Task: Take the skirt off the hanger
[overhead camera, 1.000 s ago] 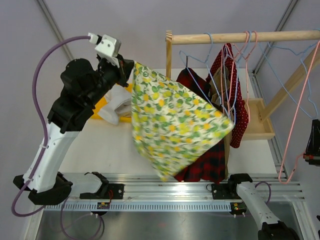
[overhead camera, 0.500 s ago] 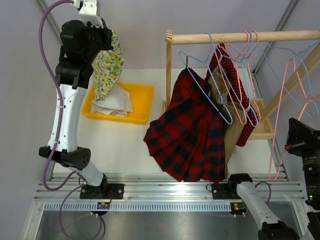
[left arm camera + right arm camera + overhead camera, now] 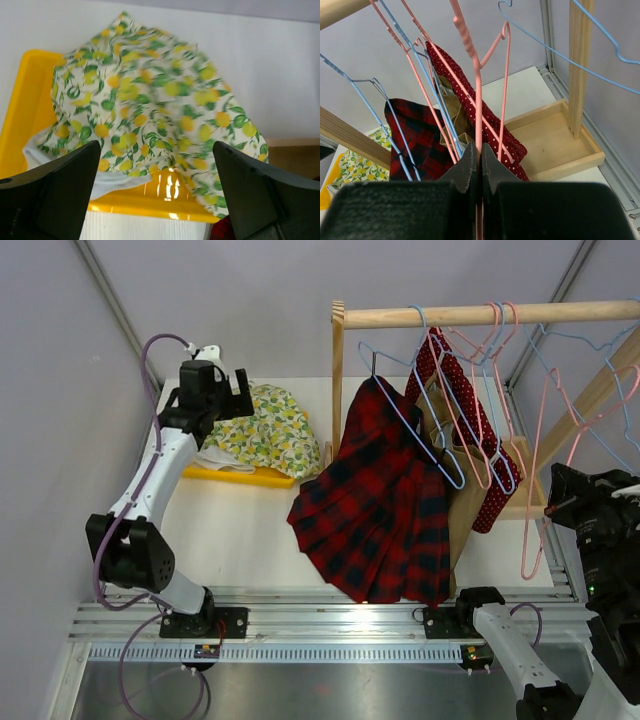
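Observation:
My right gripper holds the empty pink hanger. Next I will carry it outward onto a part of the wooden rod clear of hangers and release the hanger's wire.
The red and dark plaid skirt point(image 3: 385, 510) hangs from the wooden rack, with a pale-blue wire hanger point(image 3: 412, 418) slanting across its top. It also shows in the right wrist view point(image 3: 417, 137). No gripper touches the skirt. My right gripper point(image 3: 562, 490) is at the far right, shut point(image 3: 480, 150) on the thin wire of a pink hanger point(image 3: 479, 90). Far left, my left gripper point(image 3: 225, 392) hovers open point(image 3: 156, 150) above a lemon-print garment point(image 3: 150, 100), nothing between its fingers.
The lemon-print garment point(image 3: 265, 430) lies over a yellow tray point(image 3: 240, 476) with white cloth under it. A red white-dotted garment point(image 3: 480, 440) and several pink and blue hangers hang from the wooden rod point(image 3: 480, 313). The rack's wooden base point(image 3: 525, 490) sits at the right.
My left arm came down over the yellow tray, opened and let the lemon-print garment drop onto it. My right gripper moved a little left and up with the pink hanger.

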Robot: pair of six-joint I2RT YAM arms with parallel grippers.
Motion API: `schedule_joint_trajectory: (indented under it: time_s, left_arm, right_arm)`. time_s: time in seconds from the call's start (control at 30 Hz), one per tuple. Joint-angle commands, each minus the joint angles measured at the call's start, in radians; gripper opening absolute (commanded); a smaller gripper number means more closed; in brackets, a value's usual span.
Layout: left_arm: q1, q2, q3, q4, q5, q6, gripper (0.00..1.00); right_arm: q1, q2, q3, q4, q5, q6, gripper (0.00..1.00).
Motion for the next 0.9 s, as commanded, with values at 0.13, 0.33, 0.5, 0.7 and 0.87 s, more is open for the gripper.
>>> schedule_joint_trajectory:
  time_s: [0.13,0.33,0.5,0.7,0.87]
  left_arm:
    - [0.004,-0.317,-0.090,0.080,-0.069,-0.025,0.99]
    - [0.004,-0.481,-0.212,0.088,-0.066,0.014,0.99]
    - [0.004,-0.552,-0.338,0.121,-0.057,0.033,0.99]
    - [0.004,-0.543,-0.352,0.129,-0.020,0.021,0.99]
    - [0.004,-0.538,-0.360,0.123,0.016,0.008,0.99]
  right_arm:
    - [0.006,0.044,-0.079,0.228,0.039,-0.036,0.00]
    - [0.006,0.153,-0.073,0.394,0.093,-0.097,0.00]
    - [0.006,0.248,-0.050,0.480,0.162,-0.209,0.00]
    - [0.006,0.316,-0.051,0.555,0.194,-0.272,0.00]
    - [0.008,0.388,-0.030,0.559,0.167,-0.274,0.00]
